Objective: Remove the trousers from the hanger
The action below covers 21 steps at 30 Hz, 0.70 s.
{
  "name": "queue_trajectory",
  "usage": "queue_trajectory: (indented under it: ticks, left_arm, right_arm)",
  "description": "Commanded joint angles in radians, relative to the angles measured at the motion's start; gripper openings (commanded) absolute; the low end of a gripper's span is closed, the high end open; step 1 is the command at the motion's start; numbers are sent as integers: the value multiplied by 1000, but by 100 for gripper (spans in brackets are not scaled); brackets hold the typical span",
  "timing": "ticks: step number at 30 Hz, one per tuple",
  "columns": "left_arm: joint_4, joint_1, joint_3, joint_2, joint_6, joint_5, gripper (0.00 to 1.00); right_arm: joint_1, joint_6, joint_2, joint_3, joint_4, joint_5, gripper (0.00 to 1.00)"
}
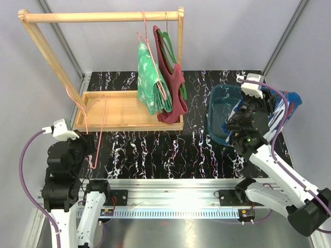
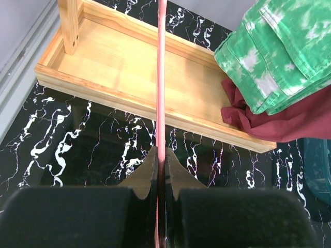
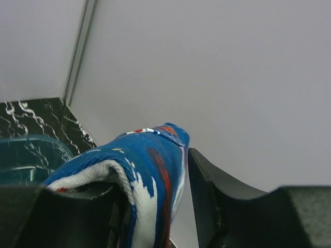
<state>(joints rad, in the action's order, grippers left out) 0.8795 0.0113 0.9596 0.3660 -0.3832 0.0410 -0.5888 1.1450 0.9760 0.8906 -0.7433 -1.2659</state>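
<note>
I will lower my right gripper next, to its left in the top view, across the teal bin [image 1: 220, 111] below it, and let go of the overhanging trousers.
The blue trousers [image 1: 292, 106] with red and white splashes hang from my right gripper [image 1: 266, 103] over the right rim of a teal bin [image 1: 220, 111]. In the right wrist view the folded cloth [image 3: 145, 160] sits between the jaws of the right gripper [image 3: 155, 163], which close on it. My left gripper [image 1: 92, 149] is shut on the wire of a bare pink hanger [image 1: 103, 116], which is held up in the air, clear of the rack's tray. The left wrist view shows the left gripper [image 2: 161, 155] pinching that hanger [image 2: 161, 77]. The green mottled trousers [image 1: 149, 82] hang on another pink hanger from the rack bar [image 1: 98, 16].
A maroon cloth [image 1: 176, 98] hangs on a green hanger beside the green trousers [image 2: 274, 57], its lower end resting on the wooden rack's tray [image 1: 119, 111]. The tray [image 2: 129, 77] and the maroon cloth [image 2: 289, 124] lie ahead of my left gripper. The table is black marble.
</note>
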Motion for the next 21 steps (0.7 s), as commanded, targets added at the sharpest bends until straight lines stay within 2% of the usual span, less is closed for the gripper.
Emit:
queue_trajectory:
  ticks: [1,4,9,13,16,21]
  left_arm:
    - [-79,-4,-2,-9,17,-35,0]
    - [-83,-4,-5,-7,18,-68,0]
    - [-96,-4,-18,-4,20,-124,0]
    - [-100,-5,-30,-6,21,-136,0]
    - [-102,-4,-30,-10,23,-133,0]
    - [-97,-39,-27,-12,24,-107,0]
  right_arm:
    - [29,-141,-22,-19,81,-4,0]
    - [81,-308,42,-13,278,25,0]
    - [196,-390,257,33,359,102,0]
    - [245,-395,548,119,348,115,0]
    - [245,-346,694,182,276,103,0]
    - [247,-413,808,289,361,158,0]
